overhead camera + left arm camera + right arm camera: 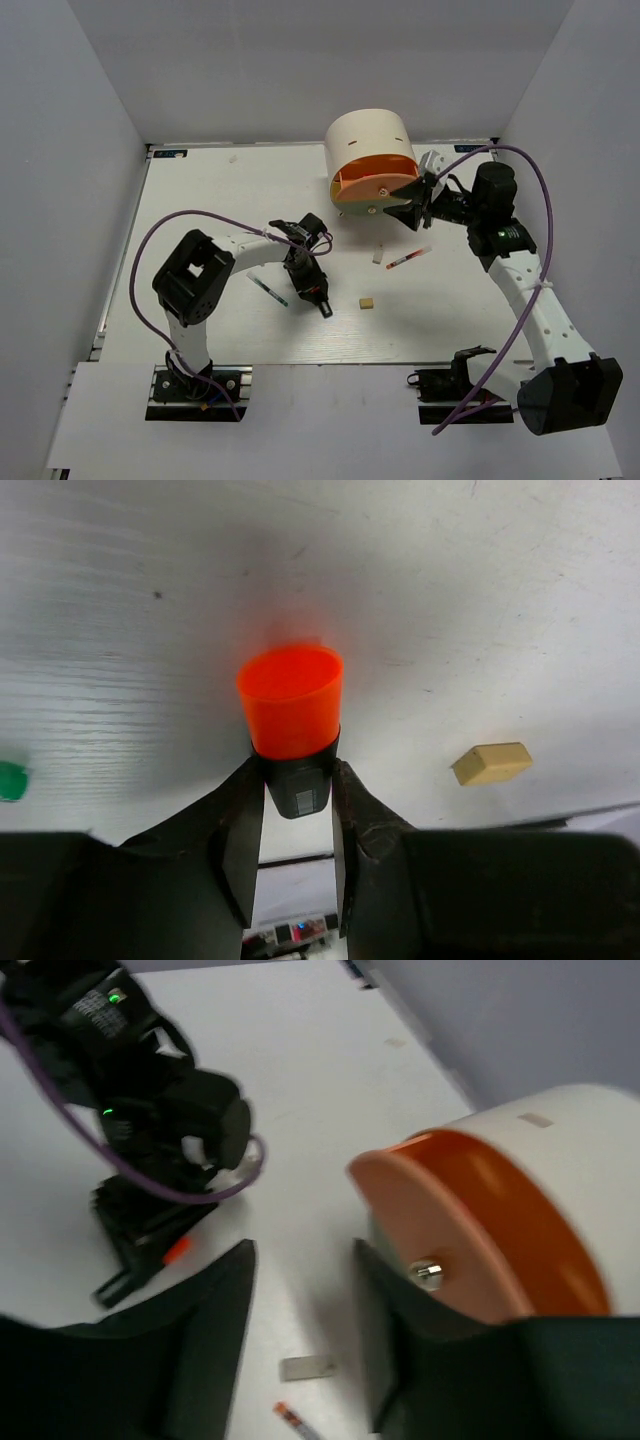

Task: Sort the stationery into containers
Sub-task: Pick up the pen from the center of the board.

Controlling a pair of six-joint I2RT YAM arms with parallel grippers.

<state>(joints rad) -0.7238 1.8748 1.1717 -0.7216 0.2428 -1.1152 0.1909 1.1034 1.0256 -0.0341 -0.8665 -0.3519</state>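
Observation:
My left gripper should move up, outward and to the right in the top view, over the pulled-out orange drawer [376, 168], to let go of the highlighter, because that drawer is open.
My left gripper [320, 297] is shut on a short black highlighter with an orange end [290, 702], held low over the table; its black body sits between the fingers [240, 825]. My right gripper [305, 1330] is open and empty, just beside the pulled-out orange drawer [480, 1230] of the cream drum organiser [368, 140]; the drawer's knob [428, 1274] is by the right finger. A tan eraser [491, 763] lies right of the highlighter. A whitish eraser [308, 1368] and a white pen with a red end [408, 258] lie below the drum. A second white pen [270, 290] lies left of my left gripper.
White walls enclose the table on the left, back and right. The left arm [150, 1110] shows in the right wrist view, across the table from the drawer. The table's near edge [330, 362] runs just above both arm bases.

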